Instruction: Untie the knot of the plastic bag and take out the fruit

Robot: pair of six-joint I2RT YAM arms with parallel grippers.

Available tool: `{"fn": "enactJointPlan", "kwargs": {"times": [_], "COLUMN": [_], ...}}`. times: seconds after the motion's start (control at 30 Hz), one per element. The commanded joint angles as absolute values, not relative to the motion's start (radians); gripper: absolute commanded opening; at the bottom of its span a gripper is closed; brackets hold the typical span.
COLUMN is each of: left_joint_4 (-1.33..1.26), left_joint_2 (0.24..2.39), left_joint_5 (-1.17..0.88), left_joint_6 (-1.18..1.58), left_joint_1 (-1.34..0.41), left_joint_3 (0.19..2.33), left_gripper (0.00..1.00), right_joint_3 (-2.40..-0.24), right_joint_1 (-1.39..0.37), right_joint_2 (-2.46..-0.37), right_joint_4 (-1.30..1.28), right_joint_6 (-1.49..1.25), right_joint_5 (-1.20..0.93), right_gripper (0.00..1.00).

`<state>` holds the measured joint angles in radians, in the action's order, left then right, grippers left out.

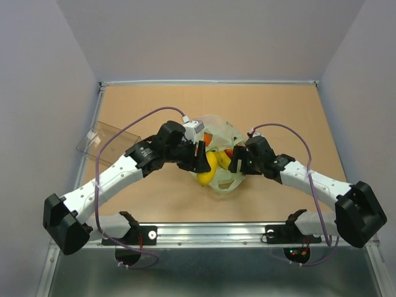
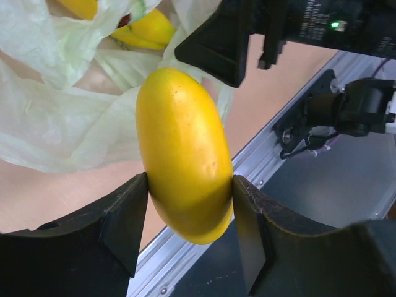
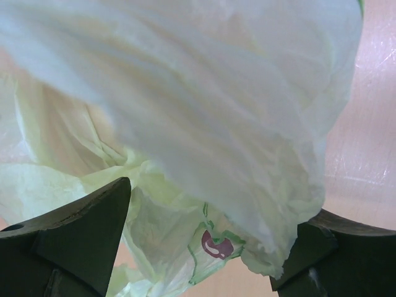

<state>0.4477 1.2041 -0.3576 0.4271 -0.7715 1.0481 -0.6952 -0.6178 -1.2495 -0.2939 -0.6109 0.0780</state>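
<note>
I will next swing my left gripper across and down into the clear box (image 1: 114, 141), to its left in the top view, as the oval fruit is now clear of the bag.
The pale green plastic bag (image 1: 226, 184) lies open and crumpled at the table's middle; no knot shows. My left gripper (image 1: 202, 159) is shut on a smooth yellow oval fruit (image 2: 182, 142) and holds it above the near side of the bag (image 2: 55, 117). The fruit also shows in the top view (image 1: 210, 169). More yellow fruit (image 2: 145, 30) and a red-orange piece (image 1: 229, 152) sit in the bag. My right gripper (image 1: 237, 162) is open at the bag's right side. Its jaws stand wide apart with loose bag film (image 3: 216, 93) hanging between them.
A clear rigid box (image 1: 105, 139) lies at the table's left edge. The metal rail (image 1: 210, 232) with the arm bases runs along the near edge. The right gripper's black finger (image 2: 216, 43) is close above the held fruit in the left wrist view.
</note>
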Motion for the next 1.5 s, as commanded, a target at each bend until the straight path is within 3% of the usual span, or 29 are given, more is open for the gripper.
{"fn": "enactJointPlan", "kwargs": {"times": [0.0,0.33,0.63,0.9,1.2,1.33,1.47], "left_joint_4": [0.397,0.359,0.266,0.140,0.069,0.057,0.048], "left_joint_2": [1.097,1.138,1.189,1.322,1.574,1.589,1.534], "left_joint_5": [-0.347,0.021,0.175,0.160,0.043,0.006,0.005], "left_joint_6": [0.403,0.454,0.523,0.520,0.503,0.522,0.528], "left_joint_1": [-0.764,-0.552,-0.054,0.202,0.227,0.227,0.225], "left_joint_3": [1.124,1.339,1.143,1.000,1.020,0.997,0.951], "left_gripper": [0.00,0.00,0.00,0.15,0.33,0.38,0.61], "right_joint_3": [-0.765,-0.758,-0.746,-0.732,-0.732,-0.732,-0.724], "right_joint_1": [-0.629,-0.630,-0.629,-0.629,-0.627,-0.629,-0.629], "right_joint_2": [-1.236,-1.203,-1.143,-1.115,-1.108,-1.098,-1.077], "right_joint_4": [-0.293,-0.305,-0.324,-0.333,-0.337,-0.342,-0.348], "right_joint_6": [-0.586,-0.586,-0.591,-0.584,-0.578,-0.586,-0.592], "right_joint_5": [0.107,0.083,0.051,0.045,0.044,0.049,0.061], "right_gripper": [0.84,0.84,0.84,0.84,0.85,0.85,0.85]}}
